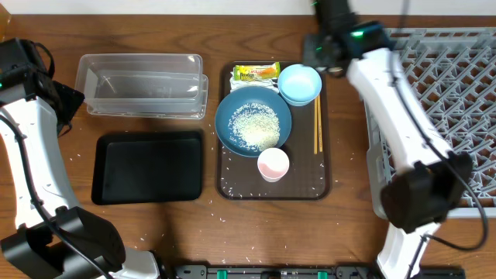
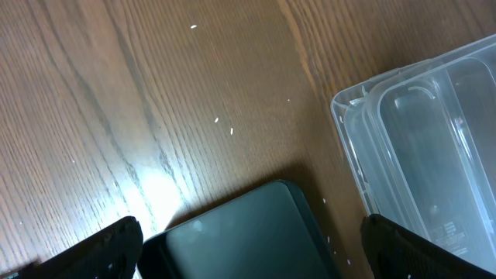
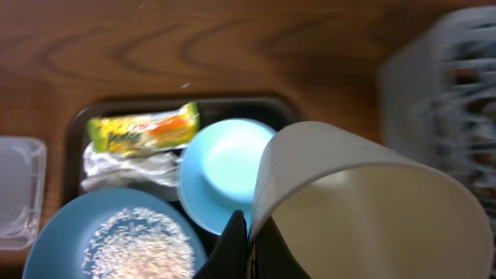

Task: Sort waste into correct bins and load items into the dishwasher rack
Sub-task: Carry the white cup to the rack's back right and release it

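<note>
The far wires of the rack are empty, so the robot's right gripper will next swing to the right in the overhead view, tilt down onto them and release the pale cup.
My right gripper (image 3: 249,232) is shut on the rim of a pale cup (image 3: 364,209), held above the back right of the brown serving tray (image 1: 232,186), next to the dishwasher rack (image 1: 457,85). On the tray are a dark-blue bowl (image 1: 252,120) holding white rice (image 1: 256,128), a light-blue bowl (image 1: 299,84), a yellow-green wrapper (image 1: 256,72), a crumpled napkin (image 3: 128,167), a pink cup (image 1: 273,163) and chopsticks (image 1: 317,124). My left gripper (image 2: 252,256) is open and empty above the back left corner of the black tray (image 1: 147,167), beside the clear tub (image 1: 143,85).
Loose rice grains lie scattered on the wooden table around the black tray (image 2: 225,122) and on the brown tray's floor. The rack fills the right side. The right arm reaches over the gap between the tray and the rack.
</note>
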